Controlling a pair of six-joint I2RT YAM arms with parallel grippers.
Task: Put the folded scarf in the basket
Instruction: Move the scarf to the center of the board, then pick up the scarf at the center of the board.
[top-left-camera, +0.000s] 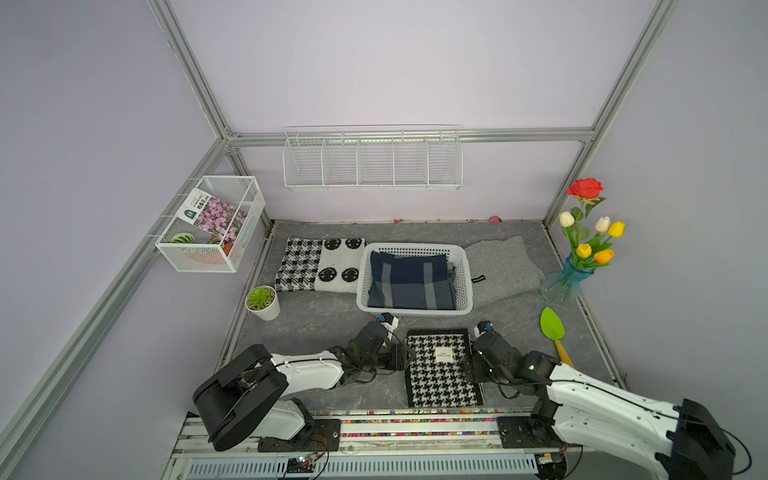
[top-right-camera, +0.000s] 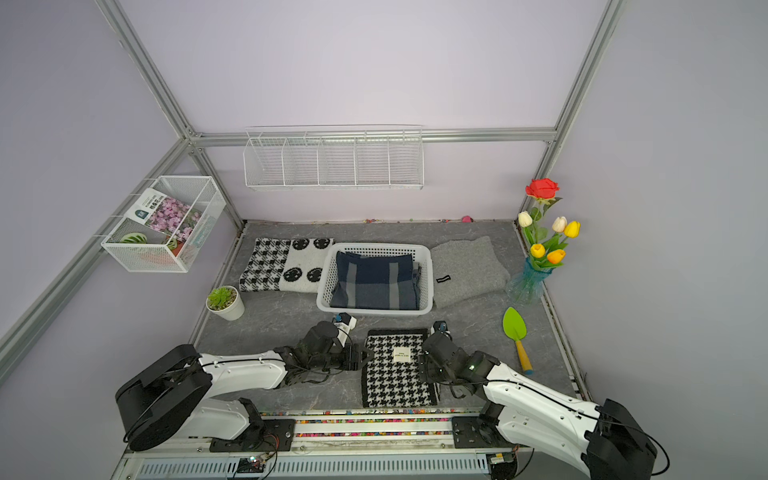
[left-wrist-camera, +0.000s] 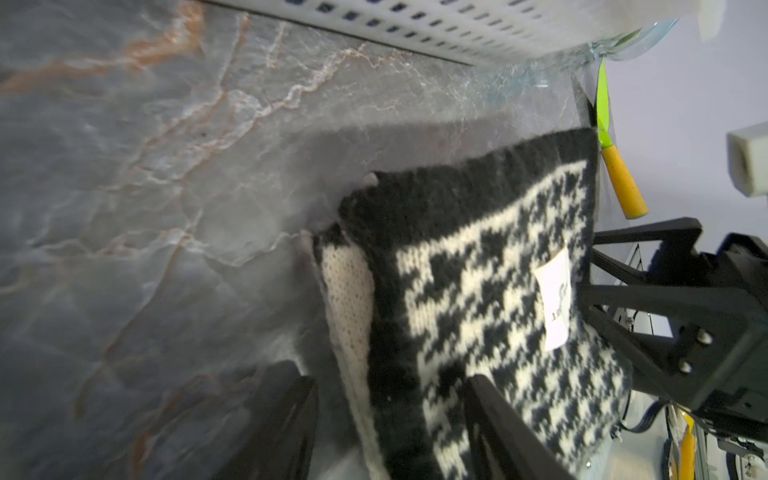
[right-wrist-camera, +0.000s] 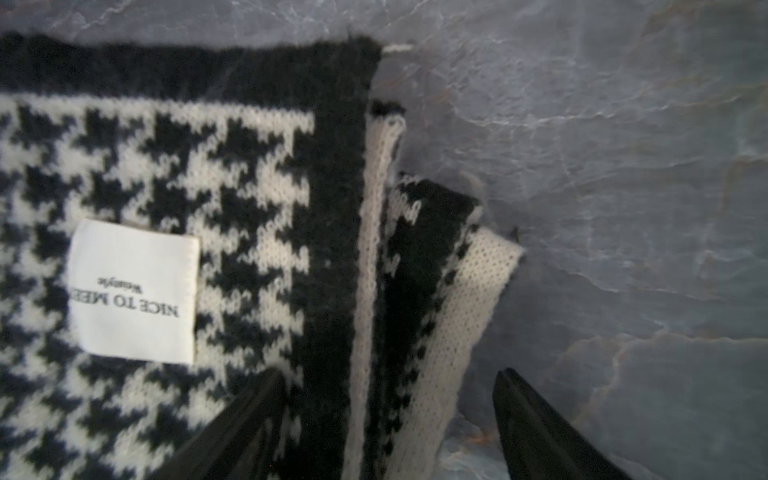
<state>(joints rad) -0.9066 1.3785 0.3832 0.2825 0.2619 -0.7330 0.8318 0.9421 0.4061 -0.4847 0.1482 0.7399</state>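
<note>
My right gripper slides toward my left gripper next and closes over the scarf's layered edge, since its outer finger stands apart from the folds.
A folded black-and-white houndstooth scarf with a white label lies flat near the table's front edge. Behind it stands the whitish perforated basket, with a navy plaid cloth lying in it. My left gripper is open at the scarf's left edge, one finger over the knit and one beside it on the table. My right gripper is open astride the right edge, the folded layers between its fingers, the outer finger apart from them.
A grey folded cloth lies right of the basket and a patterned black-and-white one left of it. A potted succulent stands at the left; a green trowel and a flower vase at the right. A wire-mesh box and a wire rack hang on the walls.
</note>
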